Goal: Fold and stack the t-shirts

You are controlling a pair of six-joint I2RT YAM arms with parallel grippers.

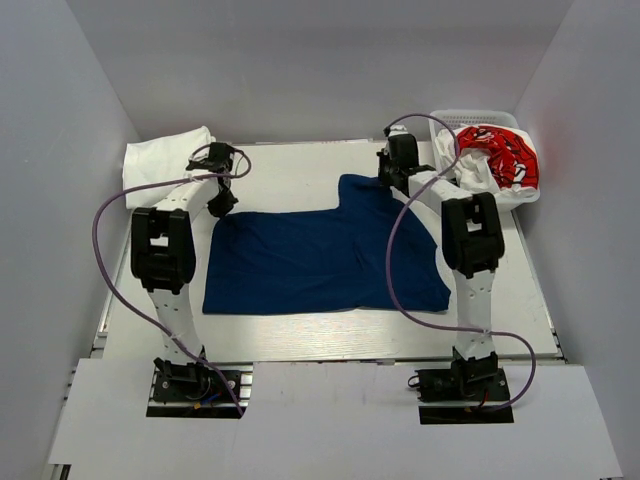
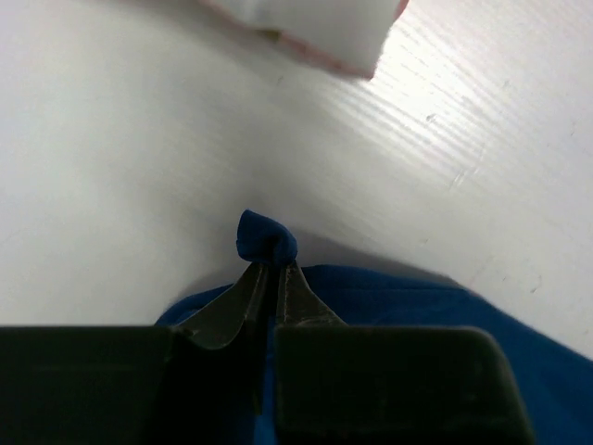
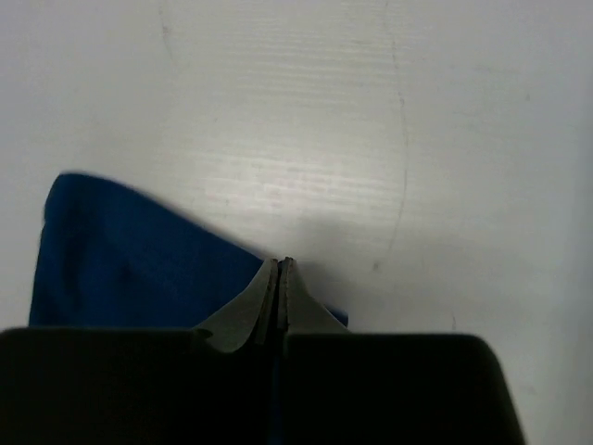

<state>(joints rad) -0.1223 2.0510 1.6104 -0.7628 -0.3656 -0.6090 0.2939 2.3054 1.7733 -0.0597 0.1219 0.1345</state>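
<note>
Next, my left gripper will draw the pinched corner back onto the shirt's spread cloth and release it, since that cloth lies back of the gripper.
A navy blue t-shirt [image 1: 320,262] lies spread on the table, partly folded, with a flap reaching back toward the right arm. My left gripper [image 1: 222,200] is shut on its far left corner; a blue tuft [image 2: 264,239] sticks out past the closed fingertips. My right gripper [image 1: 392,178] is shut on the shirt's far right edge [image 3: 130,260], jaws pressed together with blue cloth between them. A folded white t-shirt [image 1: 165,155] lies at the far left. A red t-shirt with white lettering [image 1: 500,155] sits in the basket with white cloth.
A white plastic lattice basket [image 1: 450,118] stands at the far right corner. Grey walls enclose the table on three sides. Purple cables loop from both arms. The white folded cloth edge [image 2: 315,28] shows ahead of my left gripper.
</note>
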